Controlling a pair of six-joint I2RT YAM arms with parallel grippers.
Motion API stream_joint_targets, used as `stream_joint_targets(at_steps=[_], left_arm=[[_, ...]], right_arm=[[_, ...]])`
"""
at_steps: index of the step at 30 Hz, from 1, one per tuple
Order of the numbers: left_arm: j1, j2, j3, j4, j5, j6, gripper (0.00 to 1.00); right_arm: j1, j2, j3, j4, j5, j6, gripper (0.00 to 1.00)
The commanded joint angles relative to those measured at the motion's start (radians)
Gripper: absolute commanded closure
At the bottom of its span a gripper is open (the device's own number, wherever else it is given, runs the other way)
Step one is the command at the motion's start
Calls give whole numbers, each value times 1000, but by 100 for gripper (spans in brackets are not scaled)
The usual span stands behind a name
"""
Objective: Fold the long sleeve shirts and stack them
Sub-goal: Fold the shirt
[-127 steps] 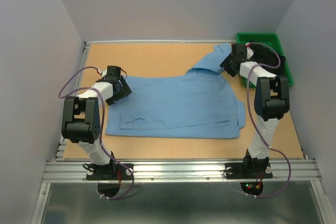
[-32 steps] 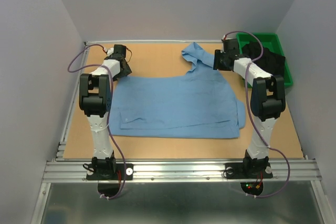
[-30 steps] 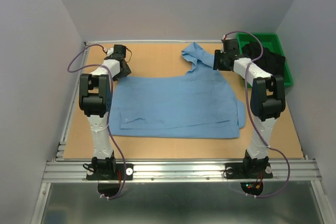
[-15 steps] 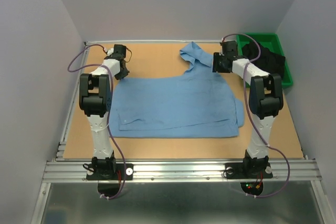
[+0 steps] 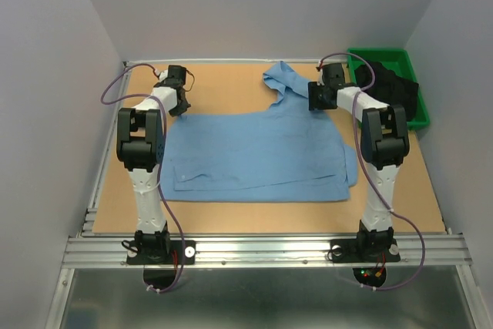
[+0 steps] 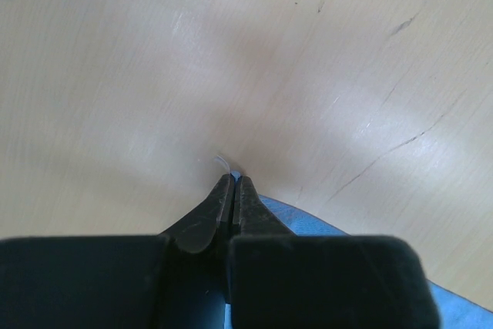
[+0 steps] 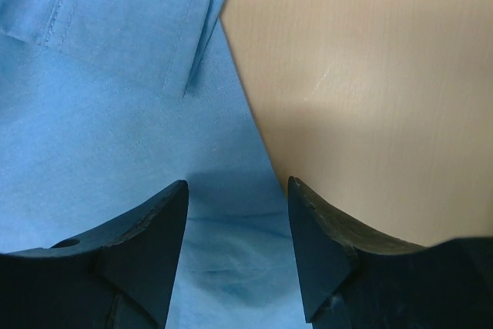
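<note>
The shirt (image 5: 258,152) is spread flat, so my left gripper will next carry its pinched far corner up, back and down onto the flat cloth nearer my base and release.
A light blue long sleeve shirt (image 5: 258,152) lies spread flat across the middle of the table, with one part bunched up toward the back (image 5: 281,82). My left gripper (image 5: 178,105) sits at the shirt's far left corner. In the left wrist view its jaws (image 6: 233,180) are shut, with a sliver of blue fabric (image 6: 308,225) pinched at the tips. My right gripper (image 5: 314,98) hovers at the shirt's far right part. The right wrist view shows it (image 7: 237,186) open, straddling the cloth's edge (image 7: 115,113) where it meets bare wood.
A green bin (image 5: 377,53) holding dark cloth (image 5: 393,86) stands at the back right corner, just right of the right arm. Grey walls close in the wooden table (image 5: 231,82) on three sides. A metal rail runs along the near edge.
The left gripper has shut on the shirt's far left corner. The right gripper has slid a little to the left and opened slightly wider; the shirt's right side shifted left with it.
</note>
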Motion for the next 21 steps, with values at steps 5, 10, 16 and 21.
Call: stream_joint_targets(at_steps=[5, 10, 16, 21], left_arm=[[-3, -24, -50, -4, -12, 21, 98], [-1, -28, -51, -4, -22, 22, 98], [-1, -43, -56, -4, -51, 25, 100], [0, -54, -48, -9, -61, 30, 100]], right_arm=[[-7, 44, 84, 11, -20, -6, 43], [-7, 75, 71, 11, -18, -9, 48], [-9, 70, 51, 11, -15, -23, 73], [-9, 52, 67, 11, -8, -43, 95]])
